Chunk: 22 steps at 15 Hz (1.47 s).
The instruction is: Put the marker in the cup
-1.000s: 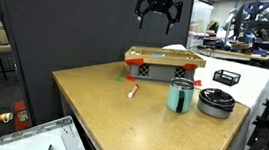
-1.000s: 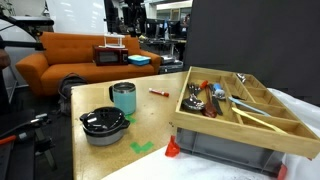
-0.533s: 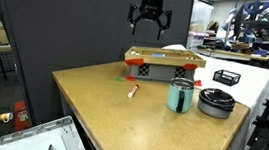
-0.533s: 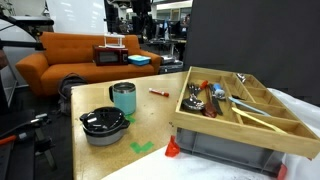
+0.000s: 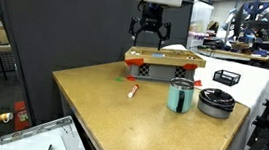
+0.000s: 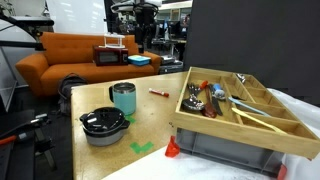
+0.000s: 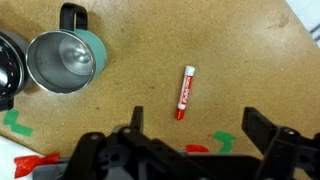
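Observation:
The marker [image 5: 133,90] [image 7: 185,91] lies flat, far below the robot's spread fingers, so the open gripper should move well down next, with its fingers on either side of the marker near the whitish end.
The marker [image 7: 185,91], whitish with a red end, lies flat on the wooden table; it also shows in both exterior views [image 5: 131,91] [image 6: 157,93]. The teal cup [image 7: 62,58] stands upright with its mouth open, to the marker's left in the wrist view, and shows in both exterior views [image 5: 180,95] [image 6: 123,98]. My gripper [image 5: 149,29] hangs high above the table, open and empty, with fingers spread wide either side of the marker in the wrist view [image 7: 198,122].
A wooden tray of cutlery [image 6: 235,100] sits on a grey crate [image 5: 164,64]. A low grey-black dish [image 5: 216,101] stands beside the cup. Green tape marks [image 7: 222,139] and a red mark lie on the table [image 5: 119,124]. A dark panel [image 5: 60,22] stands behind.
My gripper has come down and shifted a little toward the marker's side of the table. The marker and cup have not moved.

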### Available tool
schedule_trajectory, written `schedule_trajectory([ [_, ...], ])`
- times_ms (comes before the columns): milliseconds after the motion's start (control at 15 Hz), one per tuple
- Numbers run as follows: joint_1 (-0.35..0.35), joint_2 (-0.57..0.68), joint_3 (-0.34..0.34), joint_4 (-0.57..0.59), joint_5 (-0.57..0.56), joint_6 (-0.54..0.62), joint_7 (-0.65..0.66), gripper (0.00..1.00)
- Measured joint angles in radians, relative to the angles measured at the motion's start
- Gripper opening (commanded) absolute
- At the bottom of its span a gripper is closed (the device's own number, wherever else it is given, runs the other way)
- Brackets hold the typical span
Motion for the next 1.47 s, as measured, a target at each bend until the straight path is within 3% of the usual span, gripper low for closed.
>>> schedule_trajectory([
  [333,-0.016,0.157,-0.059,0.129,0.050,-0.010,-0.092,1.00],
  [800,0.010,0.375,-0.061,0.301,0.080,-0.049,-0.103,1.00],
  [1467,0.007,0.566,-0.059,0.434,0.204,-0.050,-0.192,1.00],
])
